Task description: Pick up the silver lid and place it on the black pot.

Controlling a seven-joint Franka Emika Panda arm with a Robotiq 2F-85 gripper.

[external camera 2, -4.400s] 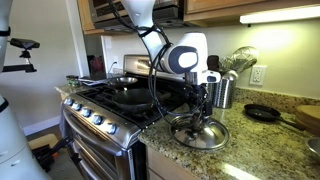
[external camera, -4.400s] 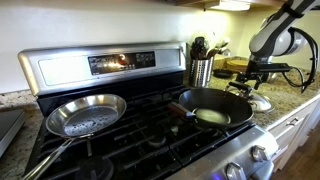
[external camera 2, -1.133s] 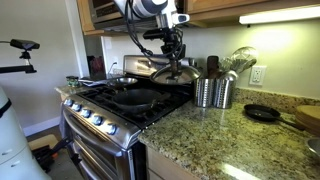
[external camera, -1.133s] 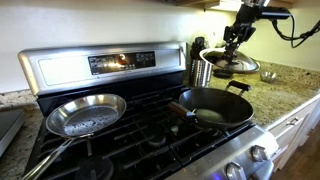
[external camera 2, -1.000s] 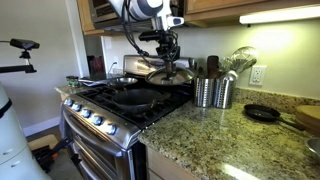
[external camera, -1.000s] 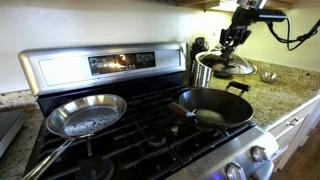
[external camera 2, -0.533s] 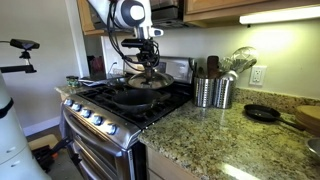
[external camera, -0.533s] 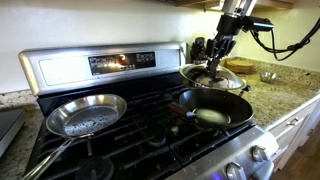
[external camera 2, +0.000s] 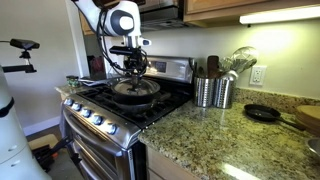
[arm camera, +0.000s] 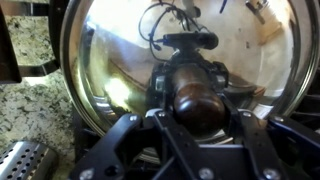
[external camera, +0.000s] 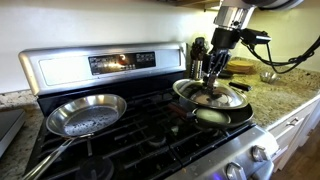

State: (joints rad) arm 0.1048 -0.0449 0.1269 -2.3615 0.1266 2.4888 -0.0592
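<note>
The pot's side shows beneath the lid hanging in my gripper. I will lower the lid straight onto the black pot [external camera: 222, 113] next, then let go of the knob.
My gripper [external camera: 212, 84] is shut on the dark knob of the silver lid [external camera: 205, 96], which hangs just above the black pot [external camera: 222, 113] on the stove's front burner. In an exterior view the lid [external camera 2: 133, 88] covers most of the pot [external camera 2: 137, 97] below it, with the gripper [external camera 2: 132, 72] straight above. In the wrist view the fingers clamp the round brown knob [arm camera: 198, 103] from both sides, and the shiny dome of the lid [arm camera: 110, 60] fills the picture. I cannot tell whether the lid's rim touches the pot.
A silver frying pan [external camera: 85, 114] lies on the stove's far back burner. Metal utensil holders [external camera 2: 214, 91] stand on the granite counter beside the stove, a small black pan [external camera 2: 262, 113] farther along. The stove's back panel [external camera: 100, 62] rises behind.
The arm has carried the lid from above the counter by the utensil holder over to the stove and lowered it over the black pot. The grip on the knob stays shut.
</note>
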